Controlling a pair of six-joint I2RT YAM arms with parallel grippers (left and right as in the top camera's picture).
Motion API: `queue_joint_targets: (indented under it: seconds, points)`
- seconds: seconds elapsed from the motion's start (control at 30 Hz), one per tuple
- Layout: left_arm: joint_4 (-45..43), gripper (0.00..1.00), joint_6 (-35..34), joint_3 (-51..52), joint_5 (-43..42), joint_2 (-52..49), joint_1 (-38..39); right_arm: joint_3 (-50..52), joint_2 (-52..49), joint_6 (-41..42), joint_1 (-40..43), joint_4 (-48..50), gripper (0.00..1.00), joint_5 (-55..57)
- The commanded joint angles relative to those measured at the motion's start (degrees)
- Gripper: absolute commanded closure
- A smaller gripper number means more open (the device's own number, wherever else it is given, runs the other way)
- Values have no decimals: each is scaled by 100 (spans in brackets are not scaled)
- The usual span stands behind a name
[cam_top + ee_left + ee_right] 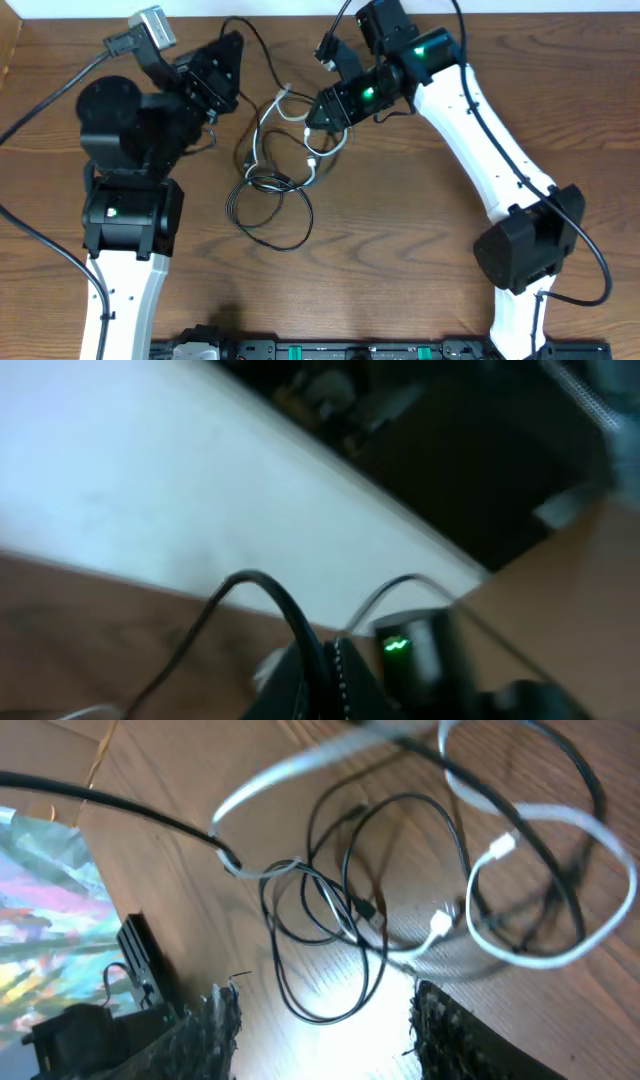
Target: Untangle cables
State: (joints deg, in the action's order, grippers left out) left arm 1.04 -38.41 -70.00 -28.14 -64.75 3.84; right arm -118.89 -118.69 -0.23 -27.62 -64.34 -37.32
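I will next move my left gripper back and down, still well above the bare tabletop beside the tangle, and let go of the black cable, because that wood is clear of loops.
The cables lie in a tangle (268, 178) at the table's middle: thin black loops (272, 215) and a white cable (290, 108) looping at the top. My left gripper (230, 55) is raised at the back left and shut on a black cable (262, 55) that runs to the tangle. In the left wrist view the jaws (330, 665) pinch this black cable (262, 586). My right gripper (313, 118) hovers open over the white cable. In the right wrist view its fingers (325, 1030) are apart and empty, with black loops (330, 960) and white loops (520, 952) beyond.
Thick black arm wires run along the left side (40, 100) and by the right arm's base (600, 270). A black rail (330, 350) lines the front edge. The table's back edge (280, 12) meets a white wall close behind the grippers.
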Motion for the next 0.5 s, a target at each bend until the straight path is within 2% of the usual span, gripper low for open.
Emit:
queue_joint_targets:
  seconds: [0.0,0.2,0.27,0.33,0.4,0.47]
  points:
    - [-463,93,-437,-103,-400,186,-28,-13,-7,-4,-37,164,43,-114]
    - [-151,92,-400,-103,-352,256,-31,-13,-245,1019,-420,726,38,33]
    - [-37,92,-205,-103,7,256,-31,-13,-404,1054,-514,623,37,278]
    - [544,92,278,-103,1276,247,-28,-11,-557,1292,-638,560,38,638]
    - [1519,93,568,-101,3088,114,-31,-11,-750,1510,-769,619,37,964]
    - [2028,93,688,-101,3936,-87,-31,-11,-938,1552,-874,822,37,1040]
